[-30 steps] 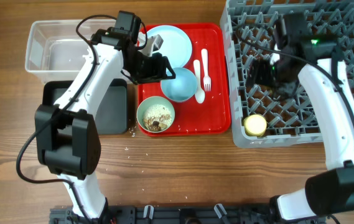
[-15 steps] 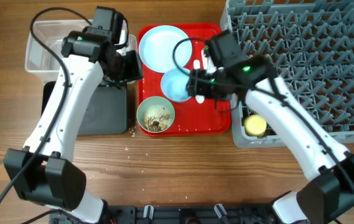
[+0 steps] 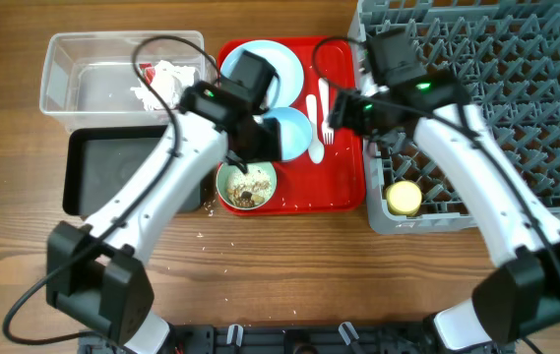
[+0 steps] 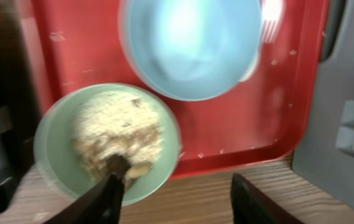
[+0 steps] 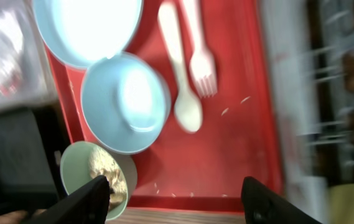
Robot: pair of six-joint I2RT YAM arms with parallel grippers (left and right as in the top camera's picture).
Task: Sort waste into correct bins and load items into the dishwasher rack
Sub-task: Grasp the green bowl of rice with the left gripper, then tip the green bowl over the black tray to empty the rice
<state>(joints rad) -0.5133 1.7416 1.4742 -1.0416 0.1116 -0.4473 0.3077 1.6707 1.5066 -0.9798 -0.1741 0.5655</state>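
Observation:
Bare red tray leaves finger room opposite the black tray. My left gripper will next move down and back there, onto the pale green bowl's rim point(image 3: 275, 187) point(image 4: 177, 152).
The pale green bowl point(image 3: 247, 185) holds beige-and-brown food scraps point(image 4: 117, 130) at the front of the red tray. My left gripper point(image 3: 250, 157) hangs open and empty right above it, one finger over the scraps point(image 4: 183, 199). The pale blue bowl point(image 3: 284, 133), the pale blue plate point(image 3: 265, 64), the white fork point(image 3: 327, 108) and the white spoon point(image 3: 315, 138) lie on the tray. My right gripper point(image 3: 343, 113) is open and empty above the fork point(image 5: 177, 202). Crumpled white paper point(image 3: 161, 79) lies in the clear tub point(image 3: 83, 84). The yellow cup point(image 3: 404, 199) sits in the grey rack point(image 3: 486, 108).
The black tray point(image 3: 112, 172) lies in front of the clear tub, left of the flat red tray point(image 3: 343, 187). Crumbs are scattered on the wooden table near the black tray's front right corner point(image 3: 206, 206). The rack's wall stands against the red tray's right edge.
My left arm has swung from over the clear tub to above the green bowl; the white paper now shows in the tub. My right gripper has moved from the blue bowl toward the fork.

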